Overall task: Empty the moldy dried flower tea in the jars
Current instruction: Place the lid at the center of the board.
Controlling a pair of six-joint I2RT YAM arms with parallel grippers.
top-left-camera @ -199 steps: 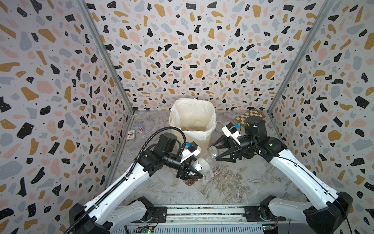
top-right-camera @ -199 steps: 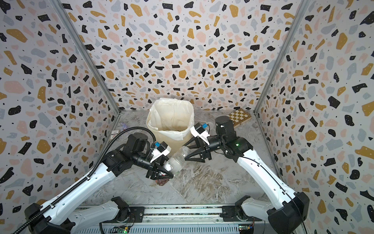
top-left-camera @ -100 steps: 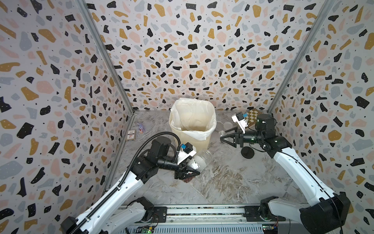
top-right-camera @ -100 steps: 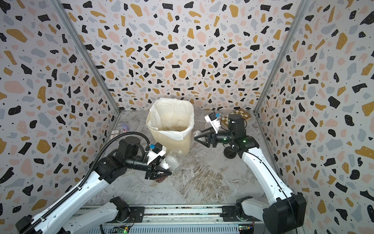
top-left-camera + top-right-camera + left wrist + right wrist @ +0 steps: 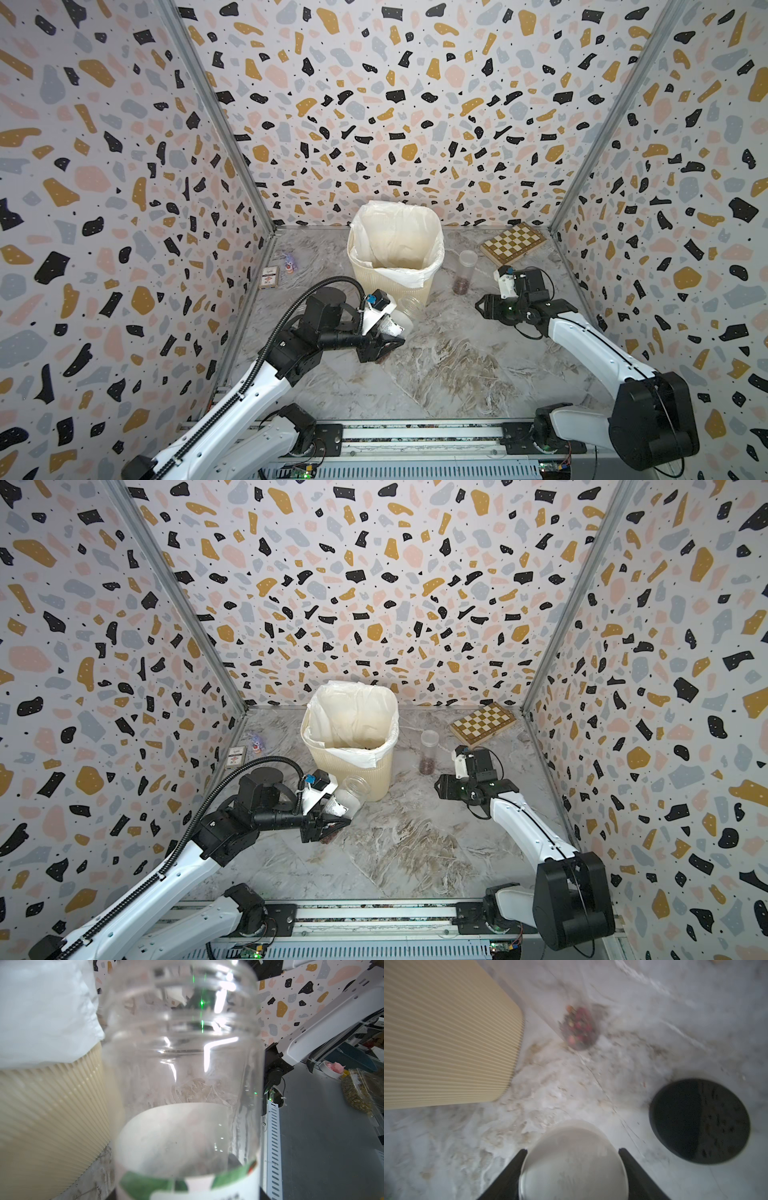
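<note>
I should next lower the white lid [image 5: 573, 1167] with my right gripper onto the patch of bare marble tabletop beside the black lid and let go of it there, since that patch is clear of jars.
My left gripper [image 5: 382, 338] is shut on the labelled jar [image 5: 401, 316], which is lidless and tilted, its mouth toward the bin's front. Through its clear wall [image 5: 187, 1068] no tea shows. A patch of reddish-brown bits [image 5: 328, 838] lies just under that gripper; whether a jar holds them I cannot tell. To the bin's right, my right gripper [image 5: 482, 307] hangs low over the tabletop, shut on a white lid [image 5: 573, 1167]. The tall slim jar [image 5: 464, 272] stands upright behind it, with the dried flower tea [image 5: 579, 1028] at its bottom.
The cream ribbed bin [image 5: 432, 286] with a white bag stands at mid-back. A black lid [image 5: 699, 1121] lies flat on the marble tabletop beside my right gripper. A chessboard [image 5: 513, 248] sits at the back right. A small card box [image 5: 269, 277] and a toy [image 5: 289, 262] lie by the left wall.
My right gripper has drawn away from the jar's mouth, swung right and come down near the tabletop with the white lid. The left arm has pulled the jar back slightly.
</note>
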